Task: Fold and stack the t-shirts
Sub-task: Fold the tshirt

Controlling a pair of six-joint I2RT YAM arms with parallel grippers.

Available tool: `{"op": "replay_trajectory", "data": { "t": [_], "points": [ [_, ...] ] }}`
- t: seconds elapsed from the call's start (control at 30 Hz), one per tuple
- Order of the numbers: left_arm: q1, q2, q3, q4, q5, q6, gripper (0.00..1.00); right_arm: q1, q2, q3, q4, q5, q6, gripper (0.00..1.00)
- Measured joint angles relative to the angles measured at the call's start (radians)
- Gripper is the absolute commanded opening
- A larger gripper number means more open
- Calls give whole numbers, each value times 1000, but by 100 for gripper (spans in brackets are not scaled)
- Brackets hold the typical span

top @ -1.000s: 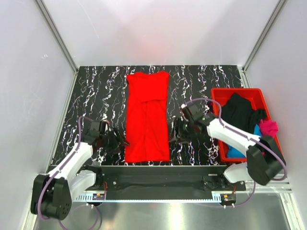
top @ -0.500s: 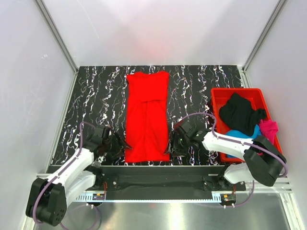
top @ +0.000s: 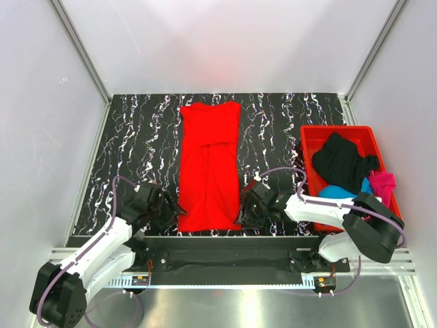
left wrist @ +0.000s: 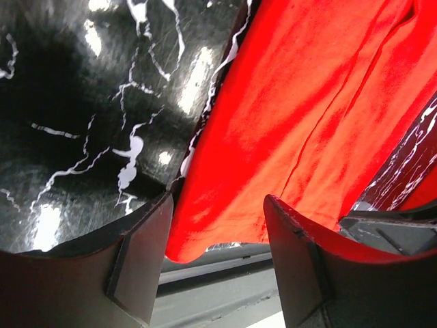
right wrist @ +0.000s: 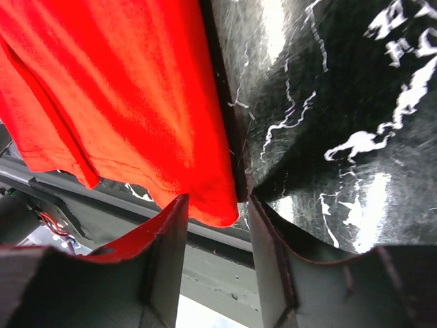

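Note:
The left gripper will next move slightly toward the bare table, then close on the folded edge of the near corner.
A bright red t-shirt lies flat as a long narrow strip in the middle of the black marbled table, its hem at the near edge. My left gripper is open at the shirt's near left corner. In the left wrist view that corner lies between the spread fingers. My right gripper is open at the near right corner. In the right wrist view that corner sits between its fingers. Neither gripper holds the cloth.
A red plastic bin stands at the right, holding a black shirt, a blue one and a magenta one. The table's metal front rail runs just below the hem. White walls close in three sides.
Both grippers have moved toward the near edge and inward, from beside the shirt's lower sides to its two near corners. The shirt has not moved.

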Motion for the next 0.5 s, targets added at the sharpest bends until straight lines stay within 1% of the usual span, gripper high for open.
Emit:
{"op": "replay_trajectory", "data": {
  "t": [0.03,0.07,0.13,0.17,0.23,0.27,0.4,0.5],
  "points": [
    [-2,-7,-1,-8,-3,-6,64,9,0,-2,3,7,5,43],
    [-4,-14,-2,-16,-6,-13,64,16,0,-4,8,14,10,37],
    [-8,-27,-3,-33,-17,-21,65,27,0,-12,13,24,22,28],
    [-10,-33,-3,-42,-24,-25,66,29,-2,-18,16,26,31,20],
    [-27,-49,-3,-60,-40,-34,66,31,-12,-32,15,37,42,13],
    [-37,-57,-3,-70,-48,-37,65,31,-20,-38,13,41,44,7],
    [-68,-78,-2,-103,-71,-53,63,32,-52,-47,-13,62,50,0],
    [-79,-81,-2,-120,-82,-64,59,32,-65,-46,-21,71,50,0]
  ]
}}
